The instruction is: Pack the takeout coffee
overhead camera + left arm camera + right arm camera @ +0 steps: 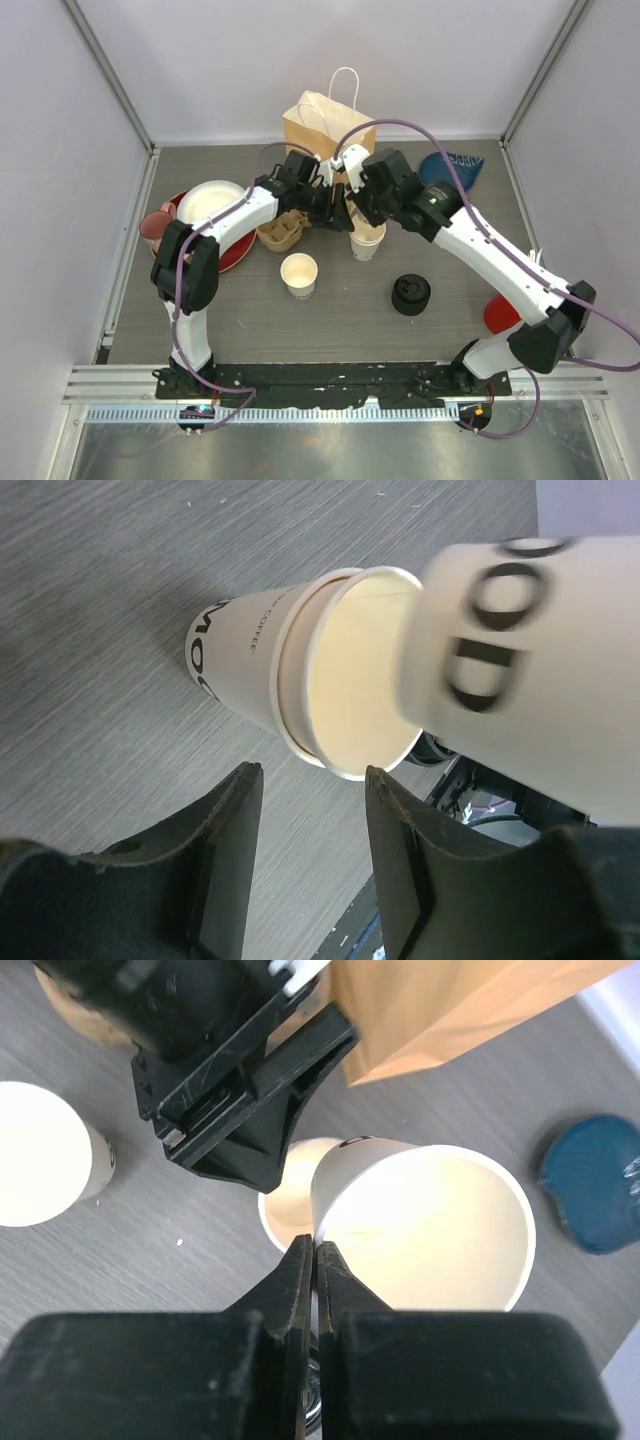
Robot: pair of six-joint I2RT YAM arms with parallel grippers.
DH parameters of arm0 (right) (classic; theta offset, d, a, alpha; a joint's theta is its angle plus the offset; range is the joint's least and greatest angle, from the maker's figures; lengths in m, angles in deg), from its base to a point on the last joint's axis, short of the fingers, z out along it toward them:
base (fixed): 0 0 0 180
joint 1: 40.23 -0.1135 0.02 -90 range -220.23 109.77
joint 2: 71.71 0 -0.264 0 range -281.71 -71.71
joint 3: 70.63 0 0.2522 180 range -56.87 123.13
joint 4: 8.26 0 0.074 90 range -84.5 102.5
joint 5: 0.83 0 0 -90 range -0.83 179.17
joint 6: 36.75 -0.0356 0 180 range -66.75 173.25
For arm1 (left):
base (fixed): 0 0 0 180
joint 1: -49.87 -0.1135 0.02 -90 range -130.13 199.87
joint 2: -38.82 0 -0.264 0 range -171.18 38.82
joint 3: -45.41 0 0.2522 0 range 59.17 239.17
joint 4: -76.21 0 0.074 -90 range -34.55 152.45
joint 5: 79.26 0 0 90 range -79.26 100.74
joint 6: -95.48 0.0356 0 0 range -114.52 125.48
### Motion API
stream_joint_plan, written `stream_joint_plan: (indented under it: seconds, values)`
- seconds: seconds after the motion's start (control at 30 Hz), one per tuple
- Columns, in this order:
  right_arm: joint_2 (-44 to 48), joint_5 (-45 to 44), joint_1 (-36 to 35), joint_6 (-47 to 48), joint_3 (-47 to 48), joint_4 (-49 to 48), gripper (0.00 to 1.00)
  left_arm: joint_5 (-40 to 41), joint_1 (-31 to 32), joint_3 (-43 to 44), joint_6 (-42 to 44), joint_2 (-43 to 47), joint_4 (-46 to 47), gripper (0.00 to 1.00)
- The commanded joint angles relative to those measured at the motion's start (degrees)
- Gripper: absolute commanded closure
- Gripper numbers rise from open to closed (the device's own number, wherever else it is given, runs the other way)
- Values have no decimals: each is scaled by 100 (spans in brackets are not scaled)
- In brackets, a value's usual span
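I need to lift my right gripper clear of the standing cup next, then move it back and down to the table between the third cup and the black lids, because the table is bare there.
My right gripper is shut on the rim of a white paper cup, open-topped with no lid, held just above a second lidless cup standing on the table. In the left wrist view the held cup is blurred beside the standing cup, which shows a double rim. My left gripper is open and empty, its jaws close to that standing cup's rim. In the top view both grippers meet over this cup. A third lidless cup stands in front of them.
A brown paper bag stands at the back. A cardboard cup carrier lies left of the grippers. A stack of black lids sits front right. A red plate with a white bowl and a pink mug are at left.
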Motion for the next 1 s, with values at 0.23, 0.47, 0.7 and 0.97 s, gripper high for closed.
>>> stream_joint_plan:
  seconds: [0.23, 0.47, 0.7, 0.97]
  values:
    - [980, -448, -245, 131, 1163, 883, 99, 134, -91, 882, 786, 533, -798, 48]
    - [1297, 80, -1334, -19, 136, 999, 99, 652, -627, 1269, 1900, 1315, -1589, 44]
    - [1411, 183, -1625, -247, -1462, -27, 99, 802, -1348, 1041, 2676, 2439, -2187, 37]
    - [877, 545, -1634, -116, -2229, -979, 99, 1013, -1849, 751, 3080, 2837, -2582, 35]
